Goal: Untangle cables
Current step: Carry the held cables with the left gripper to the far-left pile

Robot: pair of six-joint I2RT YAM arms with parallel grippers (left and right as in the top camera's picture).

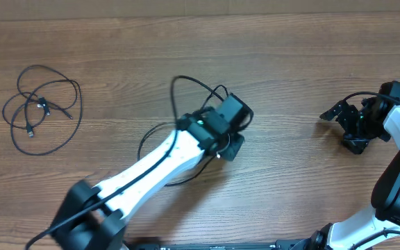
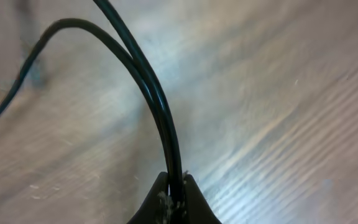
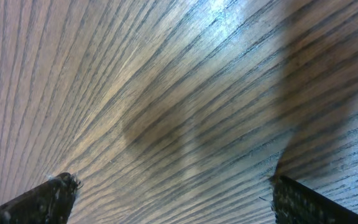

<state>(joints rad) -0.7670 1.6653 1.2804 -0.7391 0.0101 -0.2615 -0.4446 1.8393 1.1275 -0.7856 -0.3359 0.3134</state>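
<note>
The robot's left gripper holds the cable and will next carry it to the left in the overhead view onto the coiled bundle, because the untangled cables already lie there.
One thin black cable loops out from under my left arm at the table's middle. In the left wrist view, two strands of this cable arch up and to the left from my left gripper, which is shut on them. From above, the left gripper sits at the centre of the table, its tips hidden by the wrist. A second bundle of cables lies coiled at the far left, untouched. My right gripper hovers at the right, open, with only bare wood between its fingers.
The wooden table stretches across the whole view. The held cable's lower loop curves round beside and under the left arm. Thicker black arm wiring runs along both white arms.
</note>
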